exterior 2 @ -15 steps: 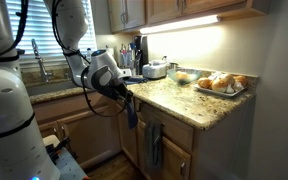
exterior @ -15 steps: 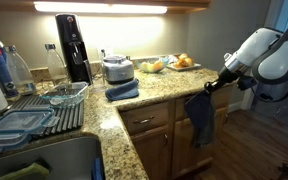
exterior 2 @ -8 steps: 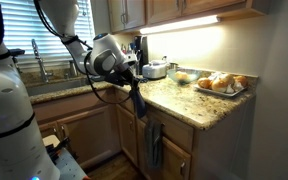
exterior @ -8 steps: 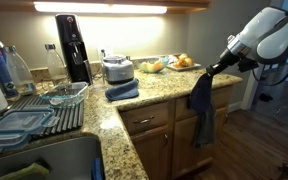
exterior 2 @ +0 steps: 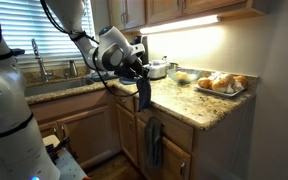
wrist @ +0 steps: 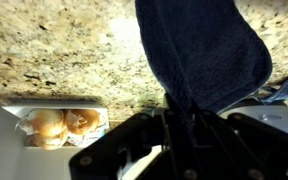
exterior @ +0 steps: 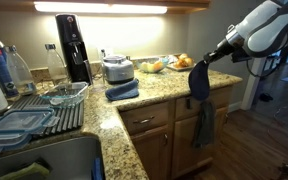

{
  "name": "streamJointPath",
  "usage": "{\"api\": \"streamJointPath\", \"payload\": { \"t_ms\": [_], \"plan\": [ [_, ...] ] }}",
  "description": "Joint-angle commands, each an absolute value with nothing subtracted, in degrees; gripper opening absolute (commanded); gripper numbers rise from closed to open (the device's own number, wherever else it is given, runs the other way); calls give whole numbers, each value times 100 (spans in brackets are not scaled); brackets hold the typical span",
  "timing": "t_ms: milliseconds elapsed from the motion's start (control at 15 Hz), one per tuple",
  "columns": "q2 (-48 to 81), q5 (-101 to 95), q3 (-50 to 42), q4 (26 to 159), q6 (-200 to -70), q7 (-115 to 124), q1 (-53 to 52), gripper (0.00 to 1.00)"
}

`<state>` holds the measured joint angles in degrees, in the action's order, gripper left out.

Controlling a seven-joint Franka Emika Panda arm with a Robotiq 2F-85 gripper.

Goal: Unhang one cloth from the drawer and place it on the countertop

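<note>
My gripper carries the blue cloth outward past the counter's rounded edge next, then brings it down onto the granite.
My gripper [exterior: 206, 60] is shut on the top of the blue cloth [exterior: 198, 82], which hangs free from it, just above the rounded edge of the speckled granite countertop [exterior: 159, 90]. In the other exterior view the gripper [exterior 2: 142, 74] holds the cloth [exterior 2: 144, 94] over the countertop [exterior 2: 189, 106]. In the wrist view the cloth [wrist: 204, 50] spreads from the jaws [wrist: 174, 115] over the granite [wrist: 64, 50]. The wooden drawer [exterior: 147, 120] is below the counter.
A greyer blue cloth [exterior: 204, 122] hangs on the cabinet front, also seen in an exterior view [exterior 2: 152, 143]. A folded blue-grey cloth [exterior: 122, 90] lies on the counter. A tray of onions and garlic [exterior 2: 222, 83] and a toaster [exterior: 116, 68] stand nearby.
The gripper has risen with the blue cloth, lifting it off the drawer front, and has moved it inward to the countertop edge.
</note>
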<state>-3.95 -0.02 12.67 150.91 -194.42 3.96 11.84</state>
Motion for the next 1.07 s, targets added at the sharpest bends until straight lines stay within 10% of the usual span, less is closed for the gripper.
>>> {"api": "streamJointPath", "payload": {
  "t_ms": [0,800,867,1000],
  "plan": [
    [149,706,1537,14754,-20129,-489,1513,8],
    [1866,2303,472,12765,-19826,-1992,-92,8],
    [2012,2324,346,12692,-19826,-1963,-252,37],
    [2117,2473,-42,12700,-19826,-2016,-697,44]
  ]
}}
